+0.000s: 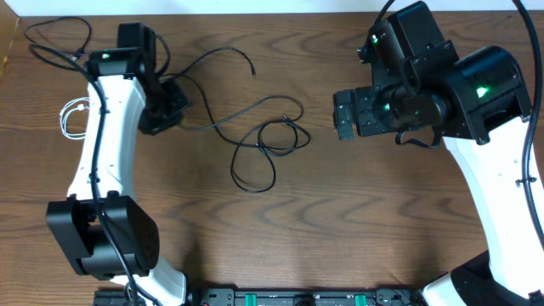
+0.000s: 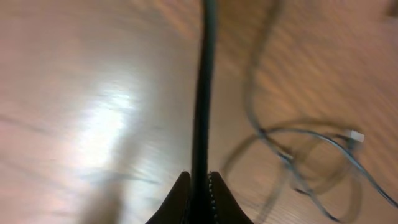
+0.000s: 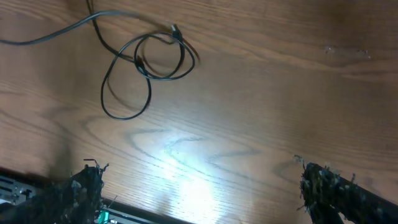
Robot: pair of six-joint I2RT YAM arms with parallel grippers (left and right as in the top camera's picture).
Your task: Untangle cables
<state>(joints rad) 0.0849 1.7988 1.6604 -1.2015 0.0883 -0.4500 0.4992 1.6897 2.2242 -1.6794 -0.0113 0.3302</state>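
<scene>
The black cable comes free next as my left gripper sweeps past the white cable (image 1: 75, 115), since bare tabletop lies to the gripper's left in the overhead view.
A thin black cable (image 1: 263, 144) lies in loose loops on the middle of the wooden table (image 1: 340, 221); one end (image 1: 253, 73) trails toward the back. My left gripper (image 1: 166, 115) is shut on this black cable (image 2: 203, 93), which runs straight out from between the jaws (image 2: 200, 180). A second black cable (image 1: 59, 42) curls at the back left corner. A short white cable (image 1: 75, 115) lies left of the left arm; the looped black cable (image 2: 298, 155) shows blurred in the left wrist view. My right gripper (image 1: 346, 117) hovers open right of the loops (image 3: 149, 59), with nothing between its fingers (image 3: 84, 190).
The left arm (image 1: 106, 161) stretches along the table's left side and the right arm (image 1: 484, 170) along the right side. A black bar with green lights (image 1: 297, 297) runs along the front edge. Thick black robot cables (image 1: 531, 127) hang by the right arm.
</scene>
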